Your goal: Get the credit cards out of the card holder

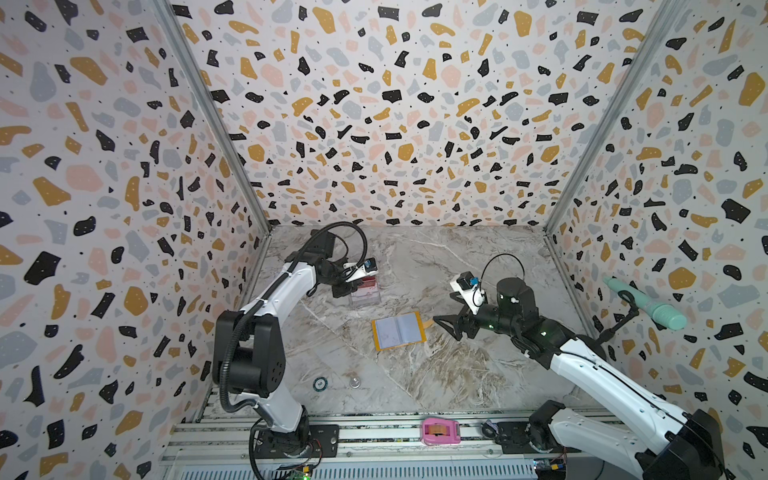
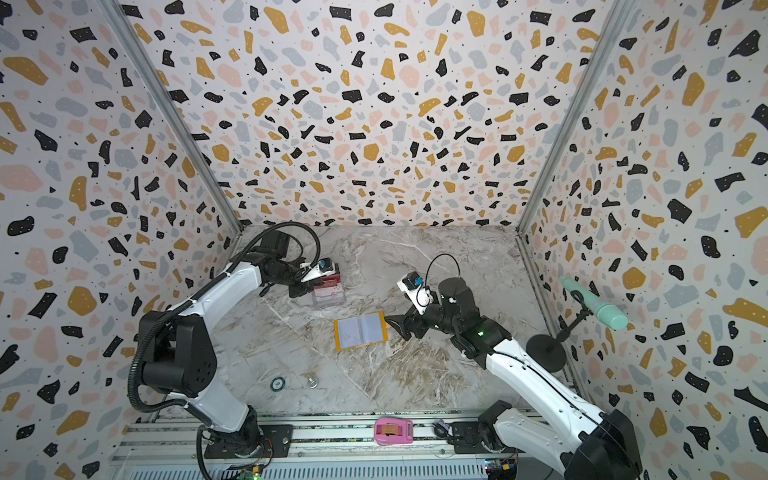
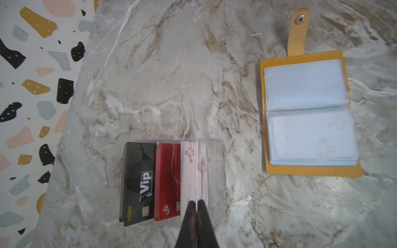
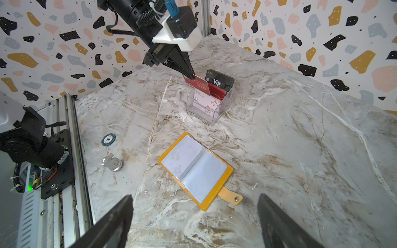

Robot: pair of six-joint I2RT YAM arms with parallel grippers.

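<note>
My left gripper shifts outward past the white floral card next. It then lowers its card into the stand's middle slot (image 1: pixel 367 281) (image 3: pixel 168 180) to release it, since a red card stands there.
The mustard-yellow card holder (image 1: pixel 398 330) (image 2: pixel 360 330) lies open and flat mid-table, bluish sleeves up and snap tab (image 4: pixel 231 198) pointing at my right gripper (image 4: pixel 195 196). That gripper hovers open and empty just beside the tab (image 1: pixel 446 328). Faint pink marks show through one sleeve (image 4: pixel 178 158). My left gripper (image 4: pixel 191 76) is shut on a dark red credit card (image 4: pixel 198 85) with gold "VIP", held tilted over the clear acrylic stand (image 4: pixel 211 116). In the left wrist view that card appears edge-on as a thin line (image 3: pixel 196 171). A white floral card (image 3: pixel 189 171) stands in the stand.
The stand also holds a red card (image 3: pixel 167 182) and a black VIP card (image 3: pixel 139 182). A poker chip (image 1: pixel 320 383) and a small metal piece (image 1: pixel 354 382) lie near the front left. A pink tape dispenser (image 1: pixel 440 432) sits on the front rail, a mint microphone (image 1: pixel 648 303) by the right wall.
</note>
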